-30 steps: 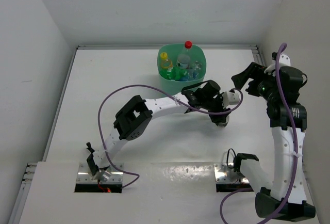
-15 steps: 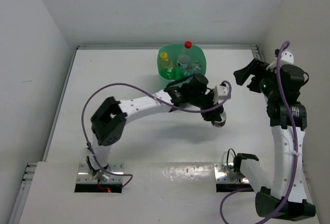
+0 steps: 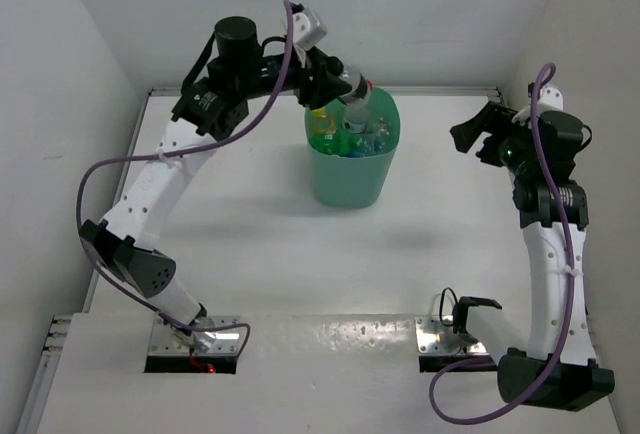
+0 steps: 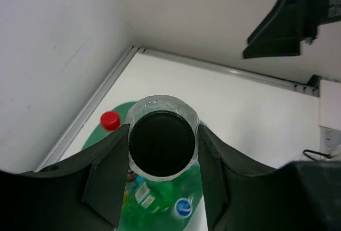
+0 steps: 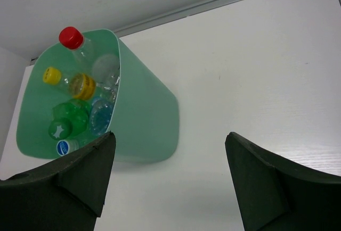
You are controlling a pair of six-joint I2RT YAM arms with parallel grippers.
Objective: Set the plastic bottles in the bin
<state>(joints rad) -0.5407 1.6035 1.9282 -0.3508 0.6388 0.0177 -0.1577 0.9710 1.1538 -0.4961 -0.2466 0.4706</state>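
The clear bottle is still hanging above the bin's rim, so the left gripper will next move down into the bin's opening (image 3: 342, 130) (image 4: 145, 188) below it and let go of the bottle there.
My left gripper (image 3: 347, 82) is raised over the mint-green bin (image 3: 350, 179) and is shut on a clear bottle (image 3: 357, 94). In the left wrist view this bottle (image 4: 162, 143), black-capped, sits between my fingers (image 4: 109, 180), with the bin (image 4: 120, 109) directly below. The bin (image 5: 149, 119) holds several bottles: a red-capped one (image 5: 70, 37), a yellow-capped one (image 5: 52, 75), a green one (image 5: 69, 119) and a blue-tinted one (image 5: 100, 115). My right gripper (image 3: 470, 137) is open and empty, to the right of the bin; in its wrist view it (image 5: 170, 135) is above bare table.
White walls close the table at the back and on both sides, with a metal strip (image 3: 440, 89) along the back edge just behind the bin. The left arm's purple cable (image 3: 110, 169) hangs over the left half of the table.
My left arm has risen from low over the table right of the bin to high above the bin, carrying the bottle. More of the bin's near wall shows now. The right gripper has barely moved.
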